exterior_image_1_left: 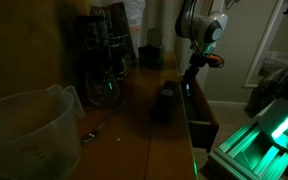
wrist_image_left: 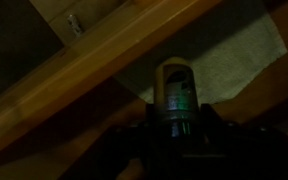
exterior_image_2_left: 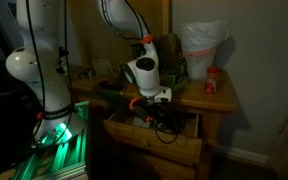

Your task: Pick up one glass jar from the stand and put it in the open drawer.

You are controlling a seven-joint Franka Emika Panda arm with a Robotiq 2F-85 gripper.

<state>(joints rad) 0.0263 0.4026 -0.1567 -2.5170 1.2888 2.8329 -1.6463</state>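
My gripper should next move farther down into the open drawer point(exterior_image_1_left: 200, 128) and let go of the small glass jar upright on the pale liner below.
The dark tiered stand point(exterior_image_1_left: 102, 55) with small glass jars stands at the back of the wooden counter. My gripper point(wrist_image_left: 174, 128) is shut on a small glass jar point(wrist_image_left: 174, 88), which stands upright between the fingers. In both exterior views the gripper point(exterior_image_1_left: 187, 88) point(exterior_image_2_left: 156, 112) hangs low over the open reddish-brown drawer point(exterior_image_1_left: 200, 128) point(exterior_image_2_left: 152, 142). In the wrist view the drawer's wooden side wall point(wrist_image_left: 94, 70) runs diagonally. A pale liner point(wrist_image_left: 234, 55) covers the drawer's floor below the jar. Whether the jar touches the floor is too dark to tell.
A large translucent plastic jug point(exterior_image_1_left: 24, 130) stands at the counter's near end. A small dark box point(exterior_image_1_left: 164, 100) sits on the counter beside the drawer. A white bag point(exterior_image_2_left: 202, 45) and a red-lidded container point(exterior_image_2_left: 213, 82) stand on the counter. A green-lit rack point(exterior_image_1_left: 269, 135) is close by.
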